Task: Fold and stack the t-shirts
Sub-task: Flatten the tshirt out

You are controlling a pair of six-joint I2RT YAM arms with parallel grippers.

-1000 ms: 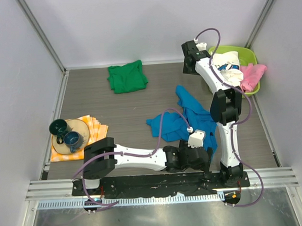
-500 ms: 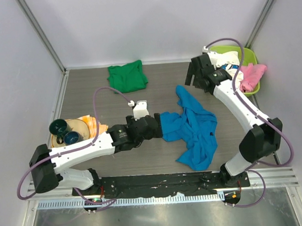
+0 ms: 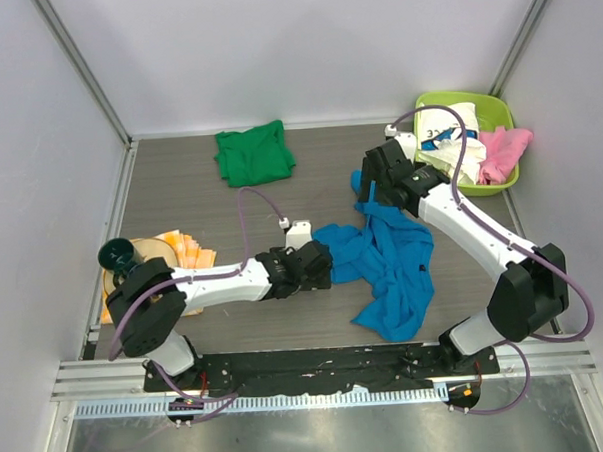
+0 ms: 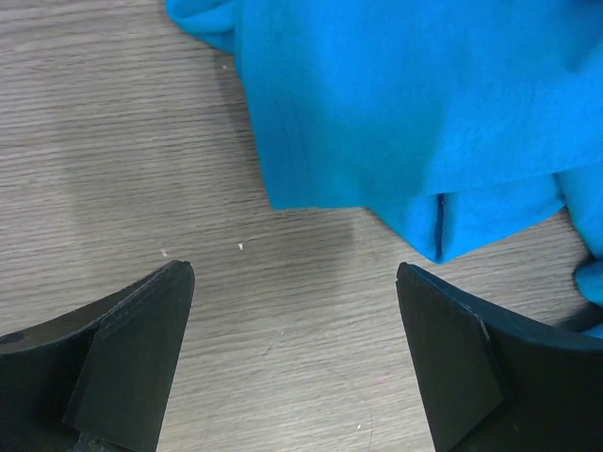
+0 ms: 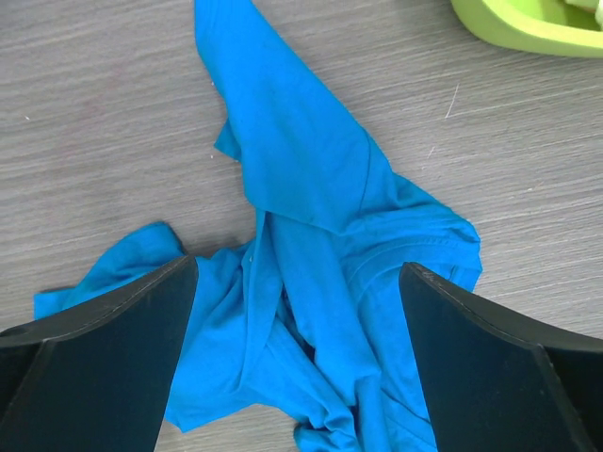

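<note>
I will lower my left gripper and ease it outward around the blue t-shirt's loose corner point(image 4: 285, 186), as it sticks out over bare table just past the open fingers.
A crumpled bright blue t-shirt point(image 3: 388, 267) lies in the middle of the table; it also shows in the left wrist view point(image 4: 405, 113) and the right wrist view point(image 5: 320, 282). My left gripper point(image 3: 321, 265) is open and empty, low over bare table at the shirt's left edge. My right gripper point(image 3: 371, 175) is open and empty, above the shirt's far end. A folded green t-shirt point(image 3: 254, 154) lies at the back. A white printed t-shirt point(image 3: 447, 130) and a pink t-shirt point(image 3: 500, 151) lie in a lime basin point(image 3: 491, 106).
A small orange-yellow checked cloth point(image 3: 188, 253) lies at the left edge with a plate and a dark mug point(image 3: 115, 256) on it. The basin's rim shows in the right wrist view point(image 5: 528, 28). Grey walls close in the table.
My left arm swung from the near edge to the shirt's left side. My right arm came from the basin over the shirt's far end. The shirt lies much as it did.
</note>
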